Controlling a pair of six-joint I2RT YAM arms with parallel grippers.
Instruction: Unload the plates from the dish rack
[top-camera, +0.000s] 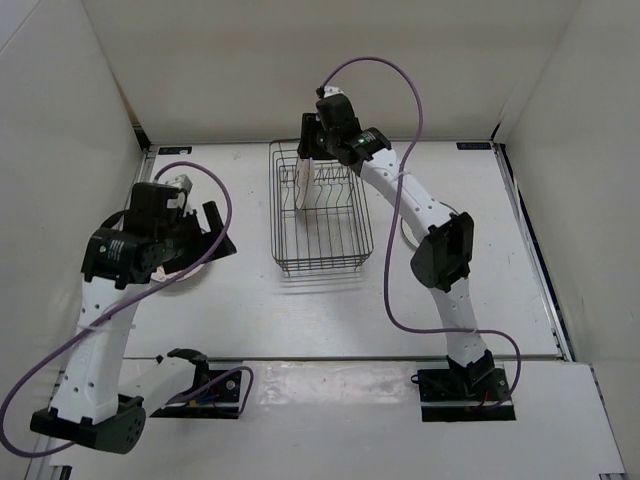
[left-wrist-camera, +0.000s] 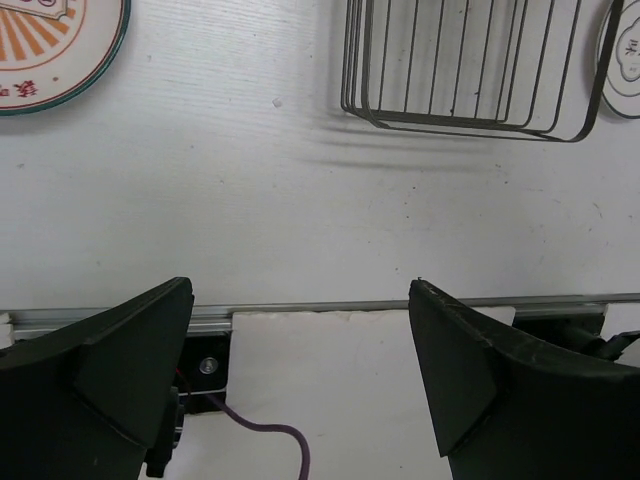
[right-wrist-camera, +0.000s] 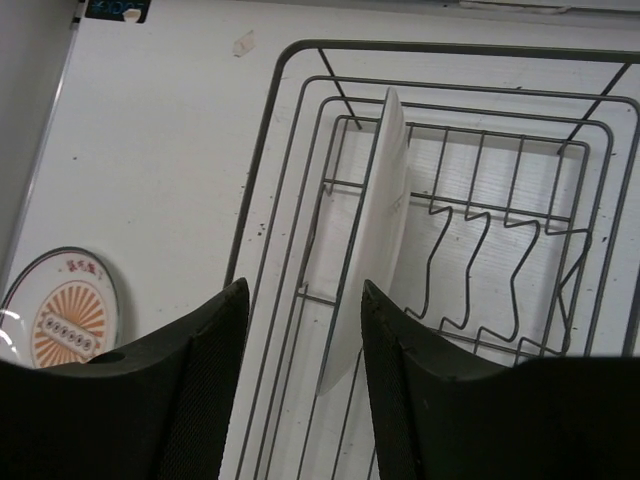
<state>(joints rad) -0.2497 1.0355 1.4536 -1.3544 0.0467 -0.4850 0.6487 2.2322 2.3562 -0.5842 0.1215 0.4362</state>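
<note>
My right gripper turns and goes down astride the whitish plate's upper rim (top-camera: 304, 172) (right-wrist-camera: 347, 270) below it next, since the plate stands on edge among the dish rack's wires.
The dish rack (top-camera: 322, 268) stands mid-table. One whitish plate (top-camera: 303, 186) stands on edge in its left rear part, among the tines. My right gripper (right-wrist-camera: 305, 290) hovers over that plate (right-wrist-camera: 385, 200), open; the plate's lower edge shows between the fingers, close to the right one. A plate with an orange pattern (left-wrist-camera: 40, 40) lies flat on the table left of the rack (left-wrist-camera: 470, 125). A white plate with dark marks (left-wrist-camera: 625, 60) lies right of it. My left gripper (left-wrist-camera: 300, 290) is wide open and holds nothing, near the table's front left.
The orange-patterned plate (right-wrist-camera: 65, 305) lies partly under my left arm (top-camera: 150, 240). The right arm's elbow (top-camera: 445, 250) hangs over the white plate (top-camera: 408, 228). White walls close in the back and sides. A purple cable (top-camera: 390, 290) loops beside the right arm.
</note>
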